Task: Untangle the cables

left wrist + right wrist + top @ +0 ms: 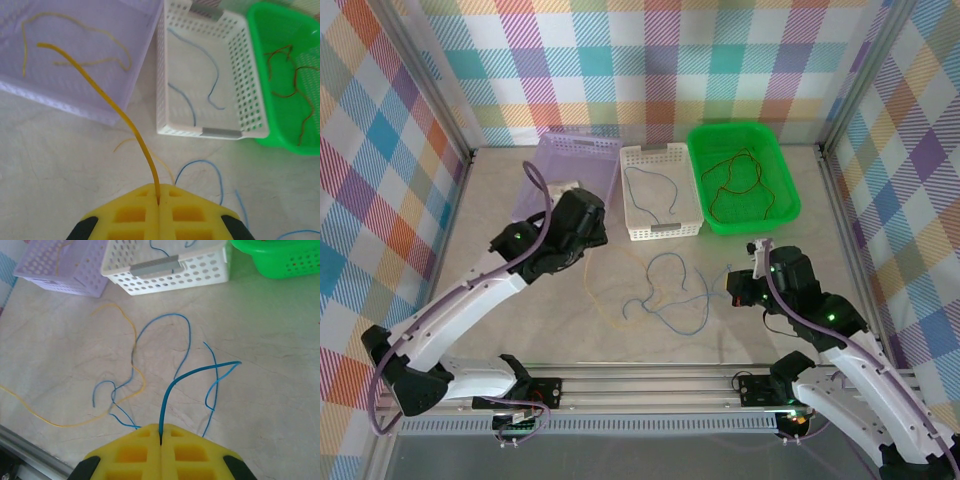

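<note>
Blue loops cross yellow, so my right gripper will move slightly away from the looped cables and release the blue cable over the bare tabletop beside them.
My left gripper (pixel 159 192) is shut on a yellow cable (pixel 102 95), which rises from the pads and arcs toward the purple basket (pixel 100 107). From above, this gripper (pixel 588 240) hangs just in front of that basket. My right gripper (pixel 161 432) is shut on a blue cable (pixel 187 374) that curves up and to the right. In the top view the right gripper (pixel 738 285) sits right of the loose cables. On the table between the grippers, blue cables (pixel 670 265) lie looped across a yellow cable (pixel 592 295).
Three baskets stand in a row at the back. The purple basket (pixel 578 143) holds a yellow cable (pixel 90 32). The white basket (pixel 664 232) holds a blue cable (pixel 212 70). The green basket (pixel 695 160) holds red-brown cables (pixel 295 85). Checked walls close in three sides.
</note>
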You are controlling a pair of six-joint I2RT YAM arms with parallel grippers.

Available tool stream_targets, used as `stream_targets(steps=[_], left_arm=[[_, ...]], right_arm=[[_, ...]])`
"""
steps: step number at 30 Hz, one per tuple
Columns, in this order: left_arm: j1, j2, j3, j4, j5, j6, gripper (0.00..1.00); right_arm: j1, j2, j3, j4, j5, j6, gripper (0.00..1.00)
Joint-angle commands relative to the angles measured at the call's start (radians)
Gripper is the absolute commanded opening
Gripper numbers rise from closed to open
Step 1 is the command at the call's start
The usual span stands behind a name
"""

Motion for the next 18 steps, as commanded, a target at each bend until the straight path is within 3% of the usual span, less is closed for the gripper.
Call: stream_targets(steps=[1, 8, 18], left_arm=[[0.023, 0.01, 0.116, -0.112, -0.012, 0.084, 0.0], [0.087, 0.099, 0.453, -0.252, -0.005, 0.212, 0.0], [0.283, 0.301, 1.014, -0.466, 0.093, 0.336, 0.0]], right_arm=[[-0.007, 0.004, -0.025, 0.015, 0.044, 0.031, 0.0], [-0.009, 0.033, -0.078, 0.019, 0.088, 0.053, 0.0], [-0.024, 0.058, -0.121, 0.012, 0.203, 0.099, 0.0]])
